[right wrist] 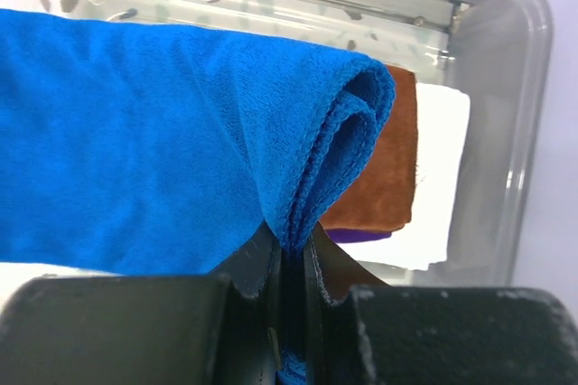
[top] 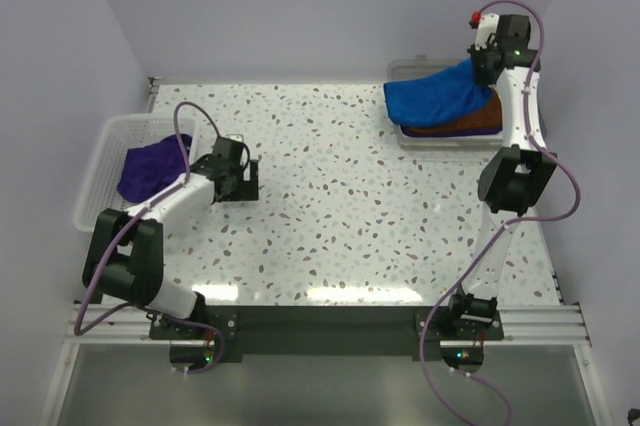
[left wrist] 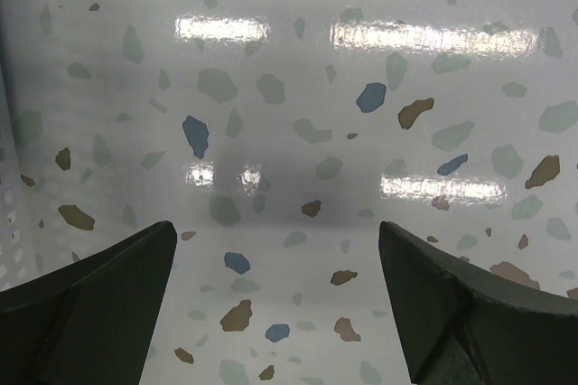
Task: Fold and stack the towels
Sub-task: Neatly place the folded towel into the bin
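Observation:
My right gripper should first move toward the tray's clear side to get down over the rust-brown towel (top: pixel 484 116) (right wrist: pixel 383 175), because the blue towel's loose end reaches past the tray's rim.
My right gripper (right wrist: pixel 291 245) is shut on the folded edge of the royal blue towel (right wrist: pixel 135 141), holding it over the grey tray (top: pixel 405 71) at the back right. The blue towel (top: pixel 435 93) drapes across a folded rust-brown towel (right wrist: pixel 384 177), with a sliver of a purple towel (right wrist: pixel 357 235) under that. Another purple towel (top: pixel 150 168) lies crumpled in the white basket (top: pixel 100 161) at the left. My left gripper (left wrist: pixel 275 286) hangs open just above the bare speckled table, right of the basket, with nothing between its fingers.
A white folded towel lies at the bottom of the stack. The tray's clear wall (right wrist: pixel 519 132) stands right of the right gripper. The basket's wall sits close to the left arm (top: pixel 180 196). The room's walls bound the table at back and sides.

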